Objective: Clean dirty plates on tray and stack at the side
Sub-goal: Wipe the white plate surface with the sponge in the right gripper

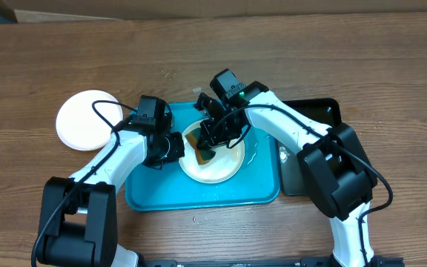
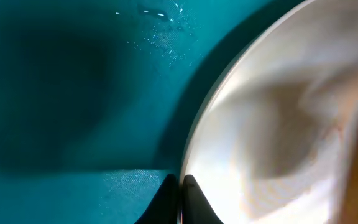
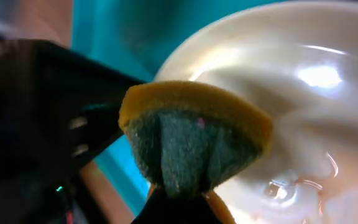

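I need to keep wiping with my right gripper next, because there is a reddish smear on the plate. Then I should lift over to the black tray, lower the sponge there and let go of it.
A white plate [image 1: 224, 165] lies on the turquoise tray [image 1: 154, 194]. My left gripper [image 1: 181, 146] is shut on the plate's left rim. In the left wrist view its gripper [image 2: 180, 200] pinches the thin edge of the plate [image 2: 278, 124], with the tray [image 2: 73, 93] beneath. My right gripper [image 1: 209, 148] is shut on a yellow sponge [image 1: 193, 141] over the plate's left half. The right wrist view shows the sponge [image 3: 191, 137] folded, green scouring side out, pressed to the plate [image 3: 291, 74]. A faint red smear [image 3: 312, 185] and water drops lie beside it. A white plate [image 1: 87, 120] rests on the table, left of the tray.
A black rectangular tray [image 1: 313, 119] lies just right of the turquoise tray, partly under the right arm. Both arms cross over the turquoise tray, and bare wooden table [image 1: 288, 59] surrounds it.
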Controlling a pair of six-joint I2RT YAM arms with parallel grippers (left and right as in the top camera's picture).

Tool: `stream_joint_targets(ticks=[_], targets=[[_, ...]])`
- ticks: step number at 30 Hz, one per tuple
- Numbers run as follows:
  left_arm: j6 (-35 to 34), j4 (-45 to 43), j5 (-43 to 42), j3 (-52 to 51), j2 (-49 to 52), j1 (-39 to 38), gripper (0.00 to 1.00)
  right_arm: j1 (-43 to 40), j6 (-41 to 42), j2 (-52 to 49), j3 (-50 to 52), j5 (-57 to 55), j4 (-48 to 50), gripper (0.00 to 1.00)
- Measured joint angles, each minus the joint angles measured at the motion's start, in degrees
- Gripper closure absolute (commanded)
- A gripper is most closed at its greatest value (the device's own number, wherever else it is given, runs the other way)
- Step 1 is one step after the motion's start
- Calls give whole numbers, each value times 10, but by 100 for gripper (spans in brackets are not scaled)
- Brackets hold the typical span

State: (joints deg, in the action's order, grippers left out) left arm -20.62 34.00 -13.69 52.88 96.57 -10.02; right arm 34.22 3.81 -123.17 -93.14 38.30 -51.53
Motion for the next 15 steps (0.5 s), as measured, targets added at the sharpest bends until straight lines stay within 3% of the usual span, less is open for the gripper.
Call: stream_joint_targets(ticks=[4, 8, 15], targets=[[0, 0, 0, 0, 0, 0, 94, -16, -29, 6, -38, -20, -58, 96], [0, 0, 0, 0, 0, 0, 94, -24, -50, 12, -42, -118, -98, 96], [0, 0, 0, 0, 1, 0, 94, -22, -62, 12, -32, -264, -78, 96]])
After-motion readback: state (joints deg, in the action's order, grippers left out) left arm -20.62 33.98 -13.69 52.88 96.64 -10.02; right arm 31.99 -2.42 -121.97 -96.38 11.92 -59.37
